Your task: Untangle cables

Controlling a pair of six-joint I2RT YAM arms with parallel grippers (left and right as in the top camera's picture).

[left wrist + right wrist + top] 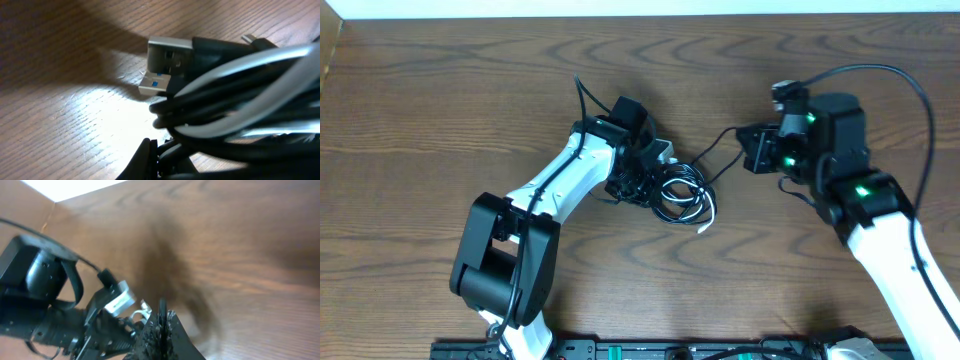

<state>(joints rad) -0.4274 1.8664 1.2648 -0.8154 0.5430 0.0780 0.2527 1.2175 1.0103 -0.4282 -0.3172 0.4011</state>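
Observation:
Open tabletop lies to my right gripper's right in the overhead view, so it will next pull away from the bundle (pixel 240 100) and release the thin black cable.
The cables (pixel 682 192) lie as a tangled bundle of black loops with one white cord (pixel 708 215) at mid table. My left gripper (pixel 638 180) is at the bundle's left side and is shut on it. In the left wrist view the bundle (pixel 240 100) fills the right half, with two silver USB plugs (pixel 167 57) sticking out to the left and my finger (pixel 147 160) pressed against black cords. My right gripper (pixel 752 150) is shut on one thin black cable (pixel 725 140) that runs from the bundle up to it. The right wrist view shows that cable (pixel 162 311) pinched between the shut fingers (pixel 162 335).
The brown wooden table (pixel 440 90) stretches around the bundle. The left arm's white link (pixel 560 185) reaches in from the front left; its black wrist shows in the right wrist view (pixel 35 280). The right arm (pixel 880 210) comes in from the front right.

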